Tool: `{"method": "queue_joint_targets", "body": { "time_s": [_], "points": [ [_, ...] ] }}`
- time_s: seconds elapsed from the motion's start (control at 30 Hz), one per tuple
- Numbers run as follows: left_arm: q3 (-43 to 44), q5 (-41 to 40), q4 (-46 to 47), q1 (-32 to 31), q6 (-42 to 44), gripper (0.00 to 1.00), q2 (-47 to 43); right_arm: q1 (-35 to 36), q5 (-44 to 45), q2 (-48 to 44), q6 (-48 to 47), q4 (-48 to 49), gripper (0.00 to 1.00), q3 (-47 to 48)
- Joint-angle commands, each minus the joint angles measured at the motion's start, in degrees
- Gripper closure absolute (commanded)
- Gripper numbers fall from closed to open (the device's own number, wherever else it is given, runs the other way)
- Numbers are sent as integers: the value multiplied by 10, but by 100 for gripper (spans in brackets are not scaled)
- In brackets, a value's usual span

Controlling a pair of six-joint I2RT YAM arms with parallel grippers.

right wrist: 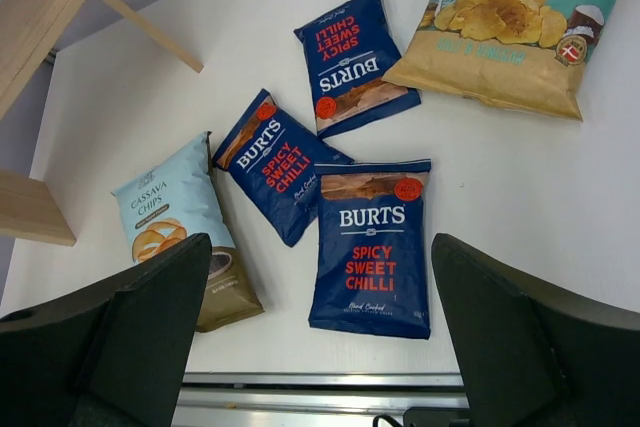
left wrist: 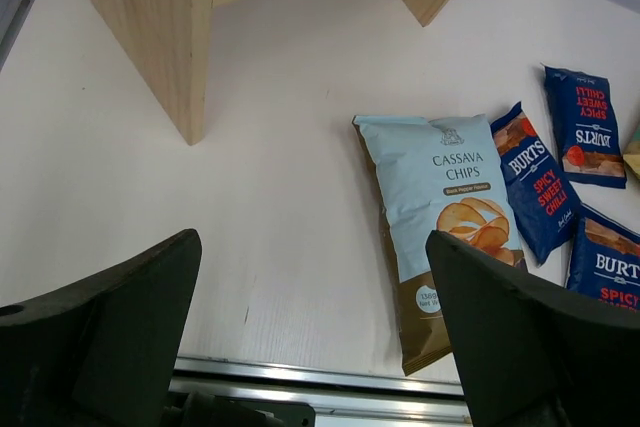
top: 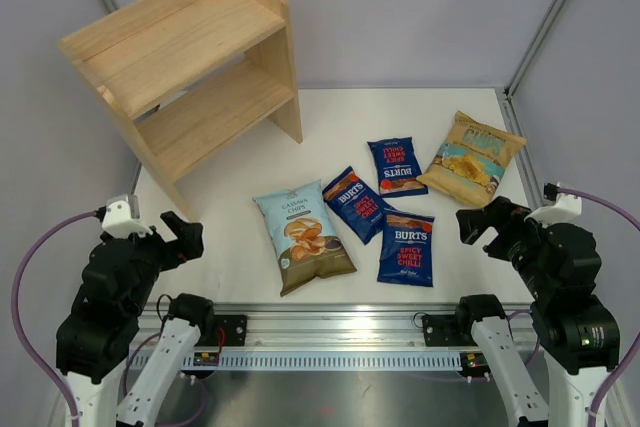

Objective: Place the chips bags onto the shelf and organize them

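The Cassava Chips bag's shelf-side long edge is below my left gripper and to its right in the top view, so I should tilt that gripper down and across onto the edge next.
Five chips bags lie flat on the white table. The pale blue Cassava Chips bag [top: 303,235] [left wrist: 445,217] [right wrist: 178,222] is nearest the left arm. Three dark blue Burts bags lie at centre: one near [top: 406,248] [right wrist: 371,245], one middle [top: 355,204] [right wrist: 278,163], one far [top: 396,166] [right wrist: 352,59]. The tan-yellow Chips bag [top: 471,158] [right wrist: 510,29] is at the right. The wooden two-tier shelf [top: 185,67] [left wrist: 150,22] stands at the far left with both tiers bare. My left gripper [top: 180,237] [left wrist: 312,337] and right gripper [top: 478,224] [right wrist: 320,337] are open, empty, raised near the table's front edge.
A metal rail [top: 330,332] runs along the near edge between the arm bases. Grey walls and frame posts [top: 545,32] enclose the table at the back and sides. Bare table lies between the shelf and the bags.
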Motion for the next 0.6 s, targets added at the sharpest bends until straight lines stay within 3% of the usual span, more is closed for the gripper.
{"method": "queue_joint_targets", "body": {
  "time_s": [0.0,0.23,0.4,0.57],
  "points": [
    [-2,10,38,-2,-3,1,-10,4,16,-8,4,33,1,-3],
    [-25,34,56,-2,-41,1,-8,4,29,-19,11,49,1,-13],
    [-75,155,110,-2,-76,1,-5,3,0,-39,29,74,1,-39],
    [-188,306,230,-2,-124,1,26,4,-8,-64,61,101,1,-75]
  ]
}}
